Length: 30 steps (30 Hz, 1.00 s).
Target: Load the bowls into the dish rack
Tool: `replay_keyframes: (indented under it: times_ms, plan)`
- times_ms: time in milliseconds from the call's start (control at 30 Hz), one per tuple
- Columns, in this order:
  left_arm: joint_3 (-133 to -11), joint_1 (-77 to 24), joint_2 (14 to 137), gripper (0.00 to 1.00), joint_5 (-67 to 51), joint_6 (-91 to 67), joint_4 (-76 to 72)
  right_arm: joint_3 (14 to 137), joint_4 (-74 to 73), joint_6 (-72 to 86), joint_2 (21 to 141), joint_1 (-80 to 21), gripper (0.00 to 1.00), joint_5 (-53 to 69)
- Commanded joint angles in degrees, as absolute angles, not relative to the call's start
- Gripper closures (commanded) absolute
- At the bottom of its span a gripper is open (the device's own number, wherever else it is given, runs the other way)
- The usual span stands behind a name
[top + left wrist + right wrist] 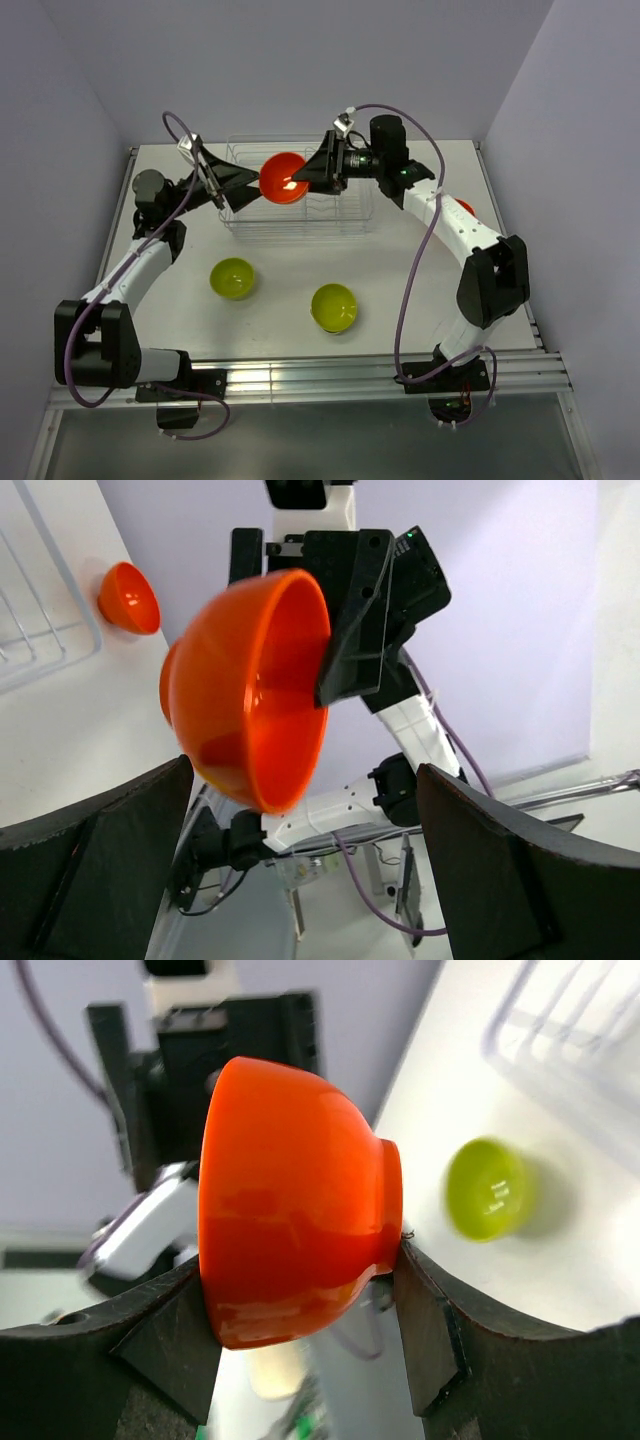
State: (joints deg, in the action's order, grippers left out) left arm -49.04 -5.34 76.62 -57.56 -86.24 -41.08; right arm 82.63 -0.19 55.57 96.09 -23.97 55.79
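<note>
My right gripper turns its fingers down from sideways next and lowers into the rack's end nearest the second orange bowl to release where wires stand empty.
An orange bowl (283, 178) hangs upright above the dish rack (240, 225), with my right gripper (303, 180) shut on it. In the right wrist view the fingers press the bowl (290, 1210) at its rim and its foot, either side of the right gripper (300, 1260). My left gripper (258, 186) stands open just left of this bowl, its fingers wide apart and touching nothing. The left wrist view shows the bowl (250, 690) ahead of the left gripper (305, 780). Two lime-green bowls (232, 278) (334, 307) sit upright on the table in front of the rack.
A second orange bowl (465, 207) lies on the table right of the rack, partly behind my right arm; it also shows in the left wrist view (130, 598). The rack's wire rim (40, 620) is at that view's left edge. Walls enclose the table on three sides.
</note>
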Motion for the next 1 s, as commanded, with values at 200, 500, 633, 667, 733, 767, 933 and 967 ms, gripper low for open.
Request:
replay_keyframes:
  times_ms: [200, 500, 633, 667, 733, 767, 933, 967]
  plan:
    - [-57.82, -1.32, 70.49, 0.01, -58.19, -65.16, -19.55, 99.57, -25.74, 30.43, 94.66, -21.27, 1.0, 34.84]
    - [-67.14, -0.27, 69.35, 0.0, -48.44, -45.53, 7.29, 112.93, -38.49, 19.26, 101.42, -21.44, 1.0, 14.35]
    - [-67.41, -0.18, 68.56, 0.01, -47.11, -43.51, 8.88, 117.5, -42.88, 15.91, 104.15, -21.71, 1.0, 7.39]
    - [-67.33, -0.18, 68.21, 0.01, -46.85, -43.16, 8.96, 118.03, -43.41, 14.95, 104.76, -21.8, 1.0, 5.56]
    - [-67.5, -0.18, 67.94, 0.01, -45.62, -41.67, 9.31, 119.35, -44.91, 13.63, 106.25, -22.15, 1.0, 3.62]
    - [-67.41, -0.18, 67.5, 0.0, -45.18, -41.31, 9.58, 119.7, -45.35, 12.32, 107.22, -22.41, 1.0, 1.43]
    - [-67.06, -0.18, 66.8, 0.0, -44.21, -39.9, 10.55, 118.84, -46.23, 9.93, 108.9, -24.6, 1.0, -5.26]
    - [-66.89, -0.18, 66.71, 0.01, -43.95, -39.9, 10.55, 118.57, -45.8, 9.76, 109.07, -24.7, 1.0, -6.58]
